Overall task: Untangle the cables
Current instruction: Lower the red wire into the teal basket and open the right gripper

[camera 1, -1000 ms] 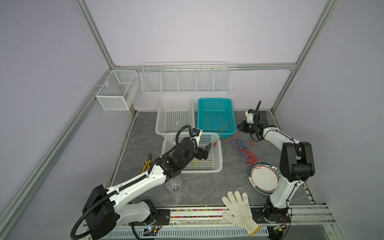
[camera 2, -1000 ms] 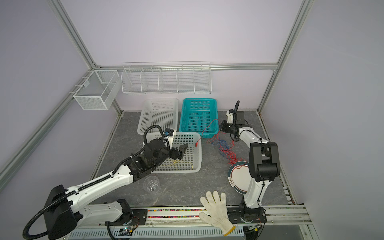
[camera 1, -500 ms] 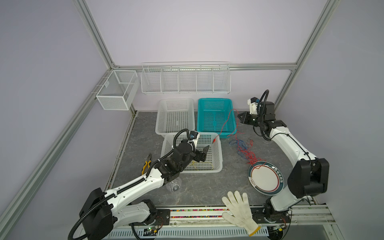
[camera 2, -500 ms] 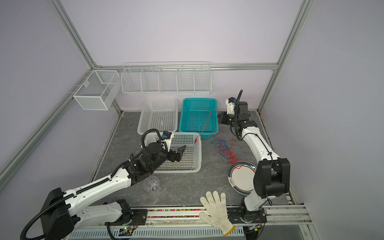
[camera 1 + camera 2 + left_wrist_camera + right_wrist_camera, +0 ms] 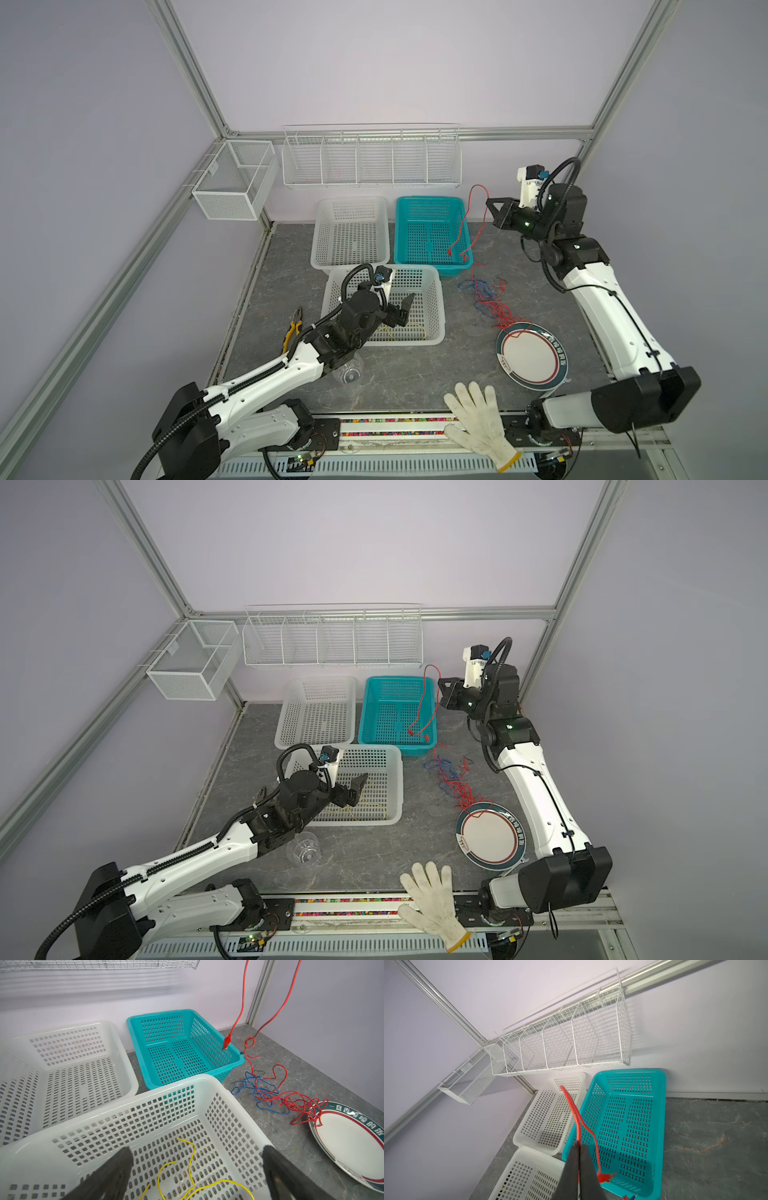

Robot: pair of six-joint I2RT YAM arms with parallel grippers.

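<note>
My right gripper moves across, lowers and releases the red cable next, as the clip [image 5: 449, 250] already dangles over the teal basket's open inside, below and beside the gripper.
My right gripper [image 5: 490, 203] [image 5: 578, 1146] is raised beside the teal basket and is shut on the red cable [image 5: 473, 195] [image 5: 572, 1105]. One end of that cable hangs down, and its clip [image 5: 449, 250] dangles over the basket. The other side drops to a red and blue tangle [image 5: 488, 299] [image 5: 270, 1093] lying on the table and touching the plate's rim. A yellow cable [image 5: 409, 330] [image 5: 191, 1159] lies alone in the near white basket. My left gripper [image 5: 405, 307] [image 5: 196, 1152] hovers open above it with nothing between its fingers.
A teal basket [image 5: 428, 198] and a white basket [image 5: 351, 201] stand at the back, with another white basket [image 5: 415, 270] in front of them. A plate [image 5: 557, 345], a glove [image 5: 478, 415], pliers [image 5: 293, 332] and a clear cup [image 5: 349, 370] lie around. Wire racks [image 5: 370, 158] hang on the wall.
My right gripper has risen and drawn back to the right with the red cable, lifting its clip end from the near white basket to above the teal one. The left arm pulled back slightly.
</note>
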